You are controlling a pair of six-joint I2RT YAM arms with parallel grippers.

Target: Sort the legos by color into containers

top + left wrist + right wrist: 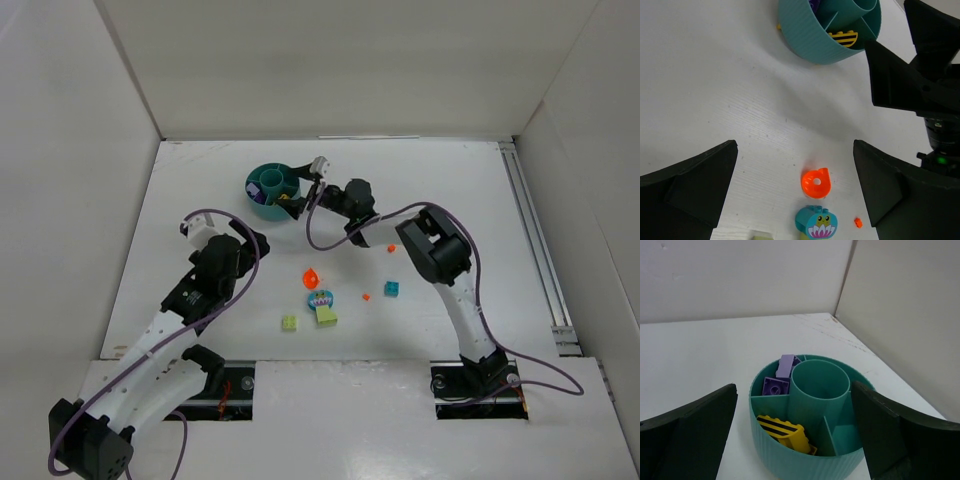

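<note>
I need to move my left gripper back and to the right in the top view, then down over the small lime brick [761, 236], which is standing clear of the flower-faced brick [816, 222].
The teal bowl [258, 205] stands at the back, left of centre. In the right wrist view its rim [805, 460] encloses two purple bricks [776, 386] in one wedge and a yellow striped piece [785, 432] in the wedge beside it. My right gripper [794, 390] is open and empty just over the bowl's right side [303, 197]. My left gripper [794, 145] is open and empty above the table, between the bowl [805, 35] and an orange round piece [816, 183]. A teal flower-faced brick [816, 222] lies just nearer than the orange piece.
Loose on the table: two lime bricks [326, 316] [289, 323], a small teal brick [393, 288], and tiny orange bits [366, 296] [391, 248]. The right arm's black gripper body [920, 75] fills the left wrist view's right side. White walls enclose the table.
</note>
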